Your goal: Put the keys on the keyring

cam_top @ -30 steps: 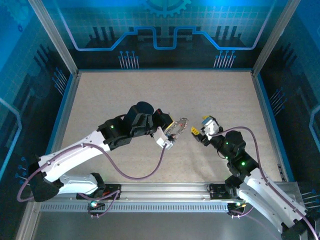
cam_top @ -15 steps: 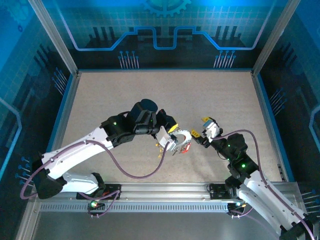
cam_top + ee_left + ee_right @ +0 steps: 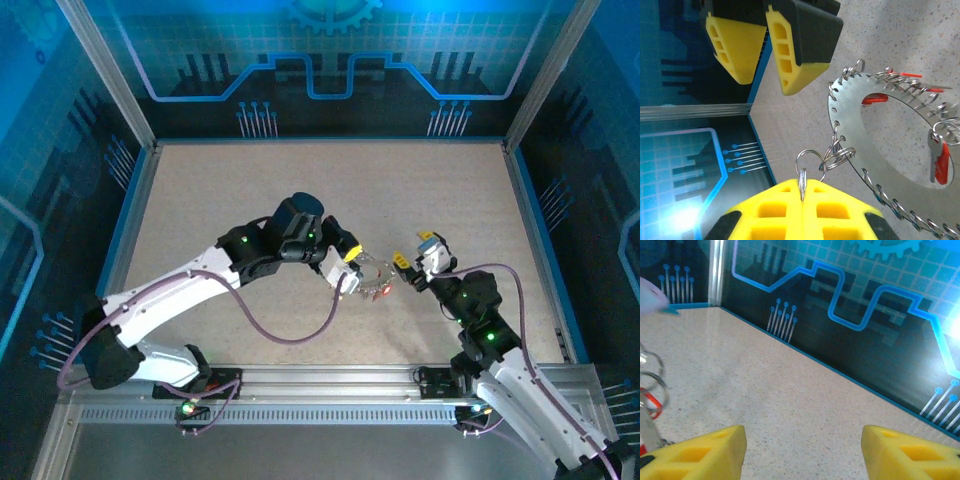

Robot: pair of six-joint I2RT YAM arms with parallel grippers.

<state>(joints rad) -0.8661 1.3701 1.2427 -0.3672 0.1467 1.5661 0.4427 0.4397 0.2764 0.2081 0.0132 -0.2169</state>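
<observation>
The keyring hangs tilted above the table. My left gripper will next go down, away from the right gripper, to the bare tabletop and let go of the edge-on small ring.
The keyring is a flat grey metal ring with many small wire loops along its rim, hanging tilted above the table. Red-headed keys dangle from it. My left gripper is shut on a thin metal loop chained to the ring's rim. From above, the left gripper holds the keyring mid-table, and the right gripper faces it from the right, a short gap away. The right gripper is open with only bare table between its fingers. Its yellow fingers hang just beyond the ring.
The speckled table is walled by blue-lit panels at the back and both sides. A metal rail with both arm bases runs along the near edge. Wire loops and a red key show at the right wrist view's left edge.
The left arm has carried the keyring rightward and slightly nearer, closing the gap to the right gripper. The right gripper has shifted a little right. Neither jaw opening changed.
</observation>
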